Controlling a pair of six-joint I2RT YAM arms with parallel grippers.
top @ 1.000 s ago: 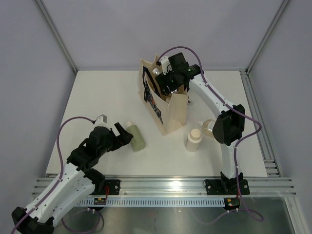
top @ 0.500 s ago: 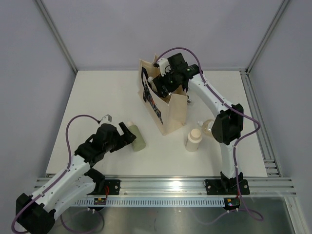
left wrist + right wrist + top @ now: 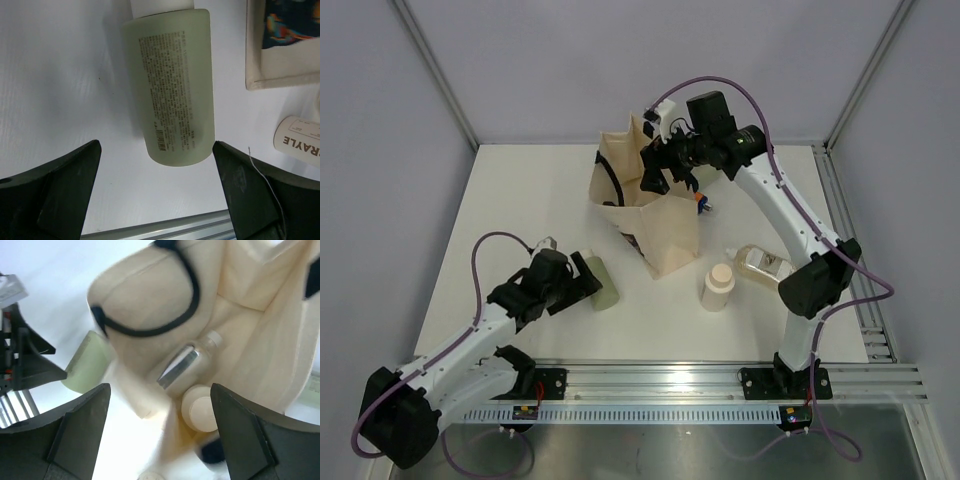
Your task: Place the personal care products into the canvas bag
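My left gripper moves outward along the sage-green bottle and down around its upper body by the white cap [image 3: 597,268] [image 3: 168,37] next, since the fingers straddle only the bottle's bottom end.
The canvas bag [image 3: 655,225] stands upright mid-table with its mouth spread. My right gripper [image 3: 660,168] hovers over that mouth, open and holding nothing. Looking down into the canvas bag [image 3: 240,340] past the right gripper [image 3: 160,390], I see a silver bottle [image 3: 182,365] and a white cap [image 3: 202,412] lying inside. A sage-green bottle [image 3: 599,281] lies on the table left of the bag. My left gripper [image 3: 582,284] is open at its base. In the left wrist view the sage-green bottle [image 3: 172,95] has its bottom end between the fingers of the left gripper [image 3: 155,147], untouched.
A short beige bottle [image 3: 718,287] stands right of the bag, with a clear amber bottle [image 3: 765,263] lying beyond it. The bag's black strap [image 3: 165,315] curls over its rim. An aluminium rail [image 3: 660,380] runs along the near table edge. White walls enclose the table.
My right gripper has lifted out of the bag and widened its jaws. The bag's mouth has spread to the left. My left gripper has lowered toward the green bottle's base.
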